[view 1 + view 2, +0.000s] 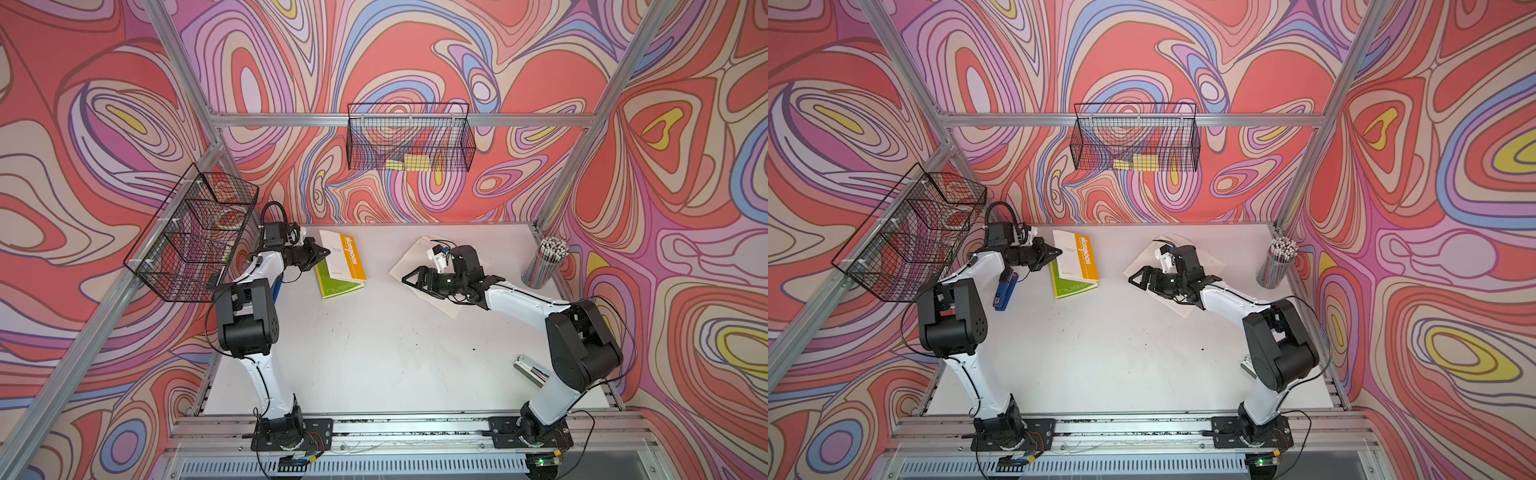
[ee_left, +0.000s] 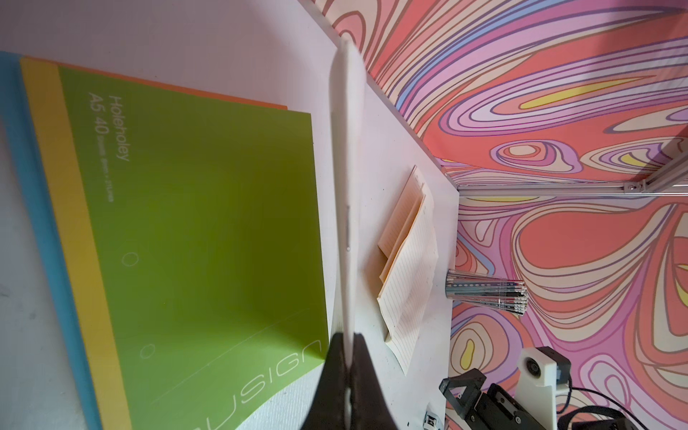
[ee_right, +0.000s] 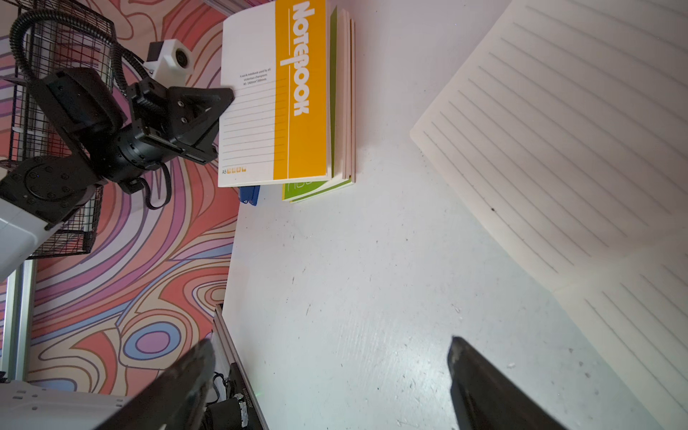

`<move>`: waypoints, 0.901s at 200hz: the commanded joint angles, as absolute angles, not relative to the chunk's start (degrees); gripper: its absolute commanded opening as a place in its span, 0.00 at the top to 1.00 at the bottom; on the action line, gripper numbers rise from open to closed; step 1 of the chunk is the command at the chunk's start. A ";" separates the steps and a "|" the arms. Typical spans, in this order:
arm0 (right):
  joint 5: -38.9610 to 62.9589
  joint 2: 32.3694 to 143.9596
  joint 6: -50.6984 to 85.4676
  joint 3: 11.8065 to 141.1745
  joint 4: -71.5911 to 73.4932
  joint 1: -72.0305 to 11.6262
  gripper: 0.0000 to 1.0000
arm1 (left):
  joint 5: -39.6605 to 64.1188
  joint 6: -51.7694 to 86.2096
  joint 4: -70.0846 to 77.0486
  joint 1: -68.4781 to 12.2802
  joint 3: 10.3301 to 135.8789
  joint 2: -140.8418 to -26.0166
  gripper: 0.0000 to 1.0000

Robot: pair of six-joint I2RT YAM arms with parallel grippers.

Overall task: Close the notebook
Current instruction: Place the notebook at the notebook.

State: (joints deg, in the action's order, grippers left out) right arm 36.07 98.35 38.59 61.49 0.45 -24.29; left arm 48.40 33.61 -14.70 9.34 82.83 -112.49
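Note:
The robot's left gripper will next bring the white and orange notebook down onto the green notebook below and let go of it, because the white and orange notebook is still raised.
An orange-and-white notebook is held raised over a stack at the table's back left. My left gripper is shut on the edge of this notebook, which the left wrist view shows edge-on and raised. A green notebook lies beneath it. A second notebook lies open with lined pages up at the back right. My right gripper hovers open at its near-left edge, holding nothing.
A clear cup of pencils stands at the back right corner. A blue stapler lies under the left arm, and a silver stapler lies by the right arm's elbow. Wire baskets hang on the left wall and back wall.

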 commanded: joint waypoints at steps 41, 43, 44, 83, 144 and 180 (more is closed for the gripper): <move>37.04 99.84 38.35 62.36 1.24 -24.14 0.02 | 46.59 29.88 -17.60 10.40 83.98 -115.52 1.00; 37.03 99.84 38.37 62.37 1.23 -24.14 0.02 | 46.47 29.93 -17.50 10.44 83.95 -115.61 1.00; 36.97 99.84 38.39 62.34 1.28 -24.16 0.02 | 46.44 29.95 -17.45 10.41 83.90 -115.64 1.00; 36.92 100.10 38.37 61.68 1.44 -24.11 0.02 | 44.99 30.13 -16.61 10.46 84.04 -117.83 1.00; 37.25 100.78 38.48 61.41 1.97 -23.97 0.02 | 39.74 28.83 -18.14 10.45 83.78 -118.67 1.00; 37.62 101.16 38.55 61.36 2.20 -23.99 0.02 | 38.41 28.99 -17.05 10.46 82.35 -118.99 1.00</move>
State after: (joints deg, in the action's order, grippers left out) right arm 36.99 100.20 38.63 61.91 0.91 -24.29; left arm 40.51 30.15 -17.04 10.13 82.87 -118.06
